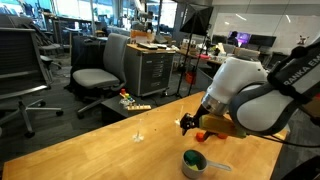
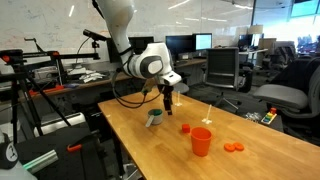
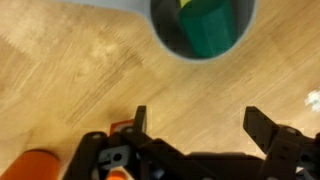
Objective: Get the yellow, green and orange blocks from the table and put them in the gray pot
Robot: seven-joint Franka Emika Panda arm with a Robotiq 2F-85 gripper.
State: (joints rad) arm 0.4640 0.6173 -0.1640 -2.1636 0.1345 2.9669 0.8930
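I will move my gripper away from the pot next, toward the red cup, and lower it over the orange-red block (image 3: 121, 126), which is still outside the pot (image 3: 165, 30).
The gray pot (image 1: 193, 164) stands on the wooden table with its handle (image 1: 220, 167) sticking out; it also shows in the exterior view (image 2: 155, 119). In the wrist view the pot (image 3: 165, 30) holds the green block (image 3: 210, 28), with a yellow piece (image 3: 186, 5) beside it. The orange block (image 2: 185, 128) lies on the table between the pot and the red cup (image 2: 201, 141). My gripper (image 3: 197, 118) is open and empty, above bare table just beside the pot. It shows in both exterior views (image 1: 186, 123) (image 2: 167, 97).
Flat orange pieces (image 2: 233, 147) lie past the red cup. A small pale spot (image 1: 138, 137) marks the table's middle. An orange thing (image 3: 40, 160) shows at the lower left of the wrist view. Small toys (image 1: 131, 100) lie at the far table edge. Office chairs stand beyond.
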